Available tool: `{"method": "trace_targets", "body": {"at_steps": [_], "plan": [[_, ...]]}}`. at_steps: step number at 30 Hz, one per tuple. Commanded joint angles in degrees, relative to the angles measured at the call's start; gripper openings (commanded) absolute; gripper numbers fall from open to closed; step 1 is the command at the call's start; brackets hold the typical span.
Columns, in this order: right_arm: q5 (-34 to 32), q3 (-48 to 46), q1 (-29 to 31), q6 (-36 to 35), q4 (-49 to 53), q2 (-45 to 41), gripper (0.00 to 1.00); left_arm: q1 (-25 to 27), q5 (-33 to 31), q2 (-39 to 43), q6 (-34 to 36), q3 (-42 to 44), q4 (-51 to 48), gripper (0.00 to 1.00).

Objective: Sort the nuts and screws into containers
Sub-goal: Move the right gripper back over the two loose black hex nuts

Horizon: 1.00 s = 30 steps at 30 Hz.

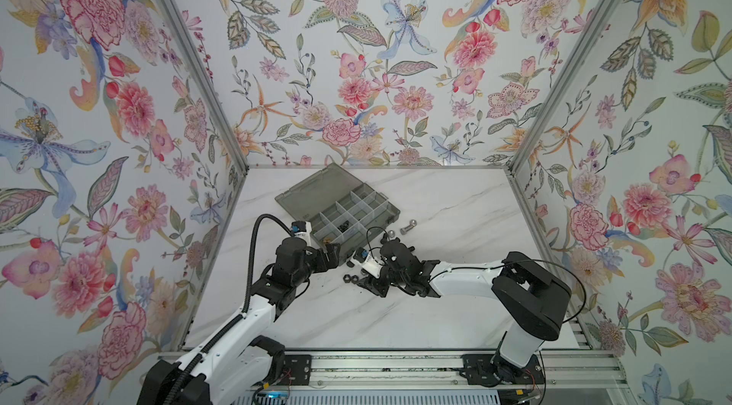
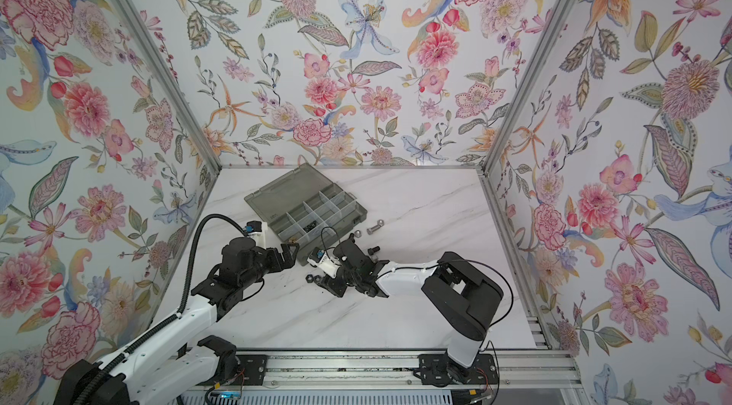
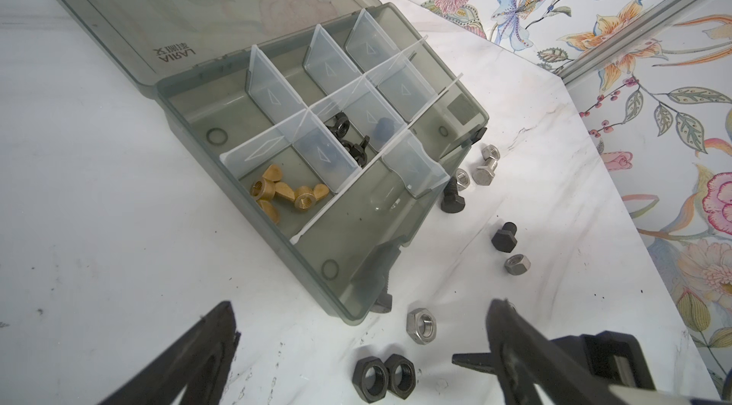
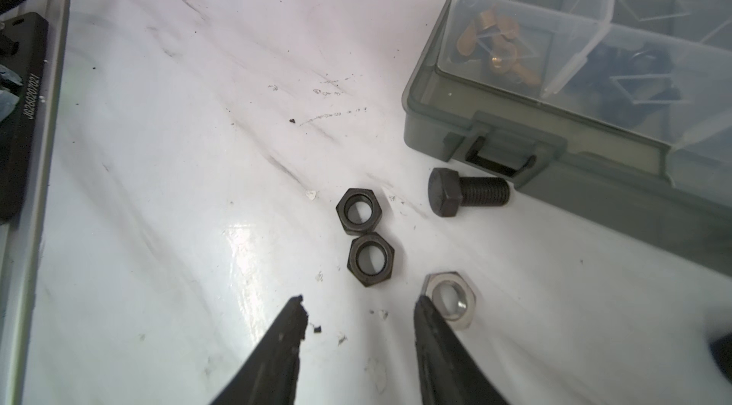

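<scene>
My right gripper's open fingers still stop short. It moves down toward the touching nuts next until they straddle the black hex nut nearer the silver nut.
The grey organizer box lies open, and its containers hold brass wing nuts and black wing nuts. Two black hex nuts lie touching on the table beside a silver nut and a black screw. More screws lie near the box's right side: black ones and a silver one. My right gripper is open just short of the black nuts, one finger beside the silver nut. My left gripper hangs wide open at the box's near corner.
The box lid lies flat toward the back left. Both forearms crowd the table's middle, their grippers close together. A silver nut and another lie loose by the box. Floral walls enclose three sides, and a metal rail runs along the front.
</scene>
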<state>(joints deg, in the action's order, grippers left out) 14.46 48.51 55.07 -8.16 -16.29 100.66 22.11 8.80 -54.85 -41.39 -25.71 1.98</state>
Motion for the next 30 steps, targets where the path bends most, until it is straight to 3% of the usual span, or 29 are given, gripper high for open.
{"method": "trace_targets", "body": {"at_steps": [1, 30], "plan": [[-0.4, -0.7, 0.7, -1.6, -4.8, 2.4, 0.48, -0.8, 0.6, 0.5, 0.7, 1.0, -1.3, 0.99], [1.2, 0.9, 0.7, 0.6, -10.3, 11.3, 0.47, -1.8, 1.5, -0.1, 0.9, 1.5, -0.5, 0.99]]}}
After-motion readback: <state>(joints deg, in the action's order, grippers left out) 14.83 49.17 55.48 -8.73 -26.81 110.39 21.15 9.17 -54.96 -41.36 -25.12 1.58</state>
